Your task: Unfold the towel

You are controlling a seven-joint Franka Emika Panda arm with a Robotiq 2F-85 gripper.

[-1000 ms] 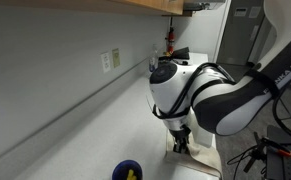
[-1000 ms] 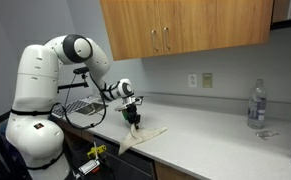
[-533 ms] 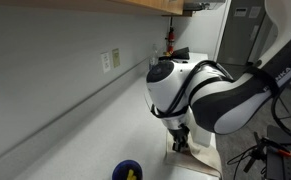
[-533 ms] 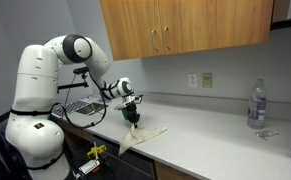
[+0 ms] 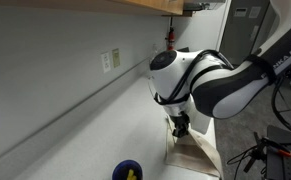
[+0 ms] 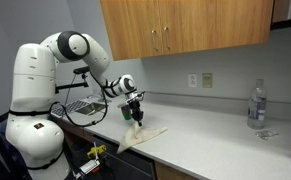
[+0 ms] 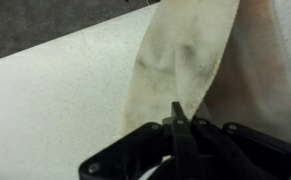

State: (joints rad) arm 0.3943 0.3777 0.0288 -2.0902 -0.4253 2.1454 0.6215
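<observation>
The towel (image 6: 142, 136) is still folded with its corner held up, so my gripper will release the corner toward the counter's front edge.
A beige towel (image 6: 142, 136) (image 5: 193, 158) lies partly spread on the white counter, near its front edge. In an exterior view it shows below the arm. My gripper (image 6: 134, 114) is shut on a corner of the towel and holds that corner lifted above the counter. In the wrist view the towel (image 7: 185, 55) hangs stretched from the closed jaws (image 7: 177, 118), with a raised flap on the right. The fingertips are pressed together with cloth between them.
A clear plastic bottle (image 6: 256, 104) stands at the far end of the counter. A wall outlet (image 6: 208, 80) sits above the counter. A blue and yellow object (image 5: 127, 171) lies on the counter near the camera. Wooden cabinets (image 6: 185, 28) hang above. A wire rack (image 6: 80, 107) stands behind the arm.
The gripper has risen and moved a little along the counter, pulling the held towel corner up with it. The towel is stretched more.
</observation>
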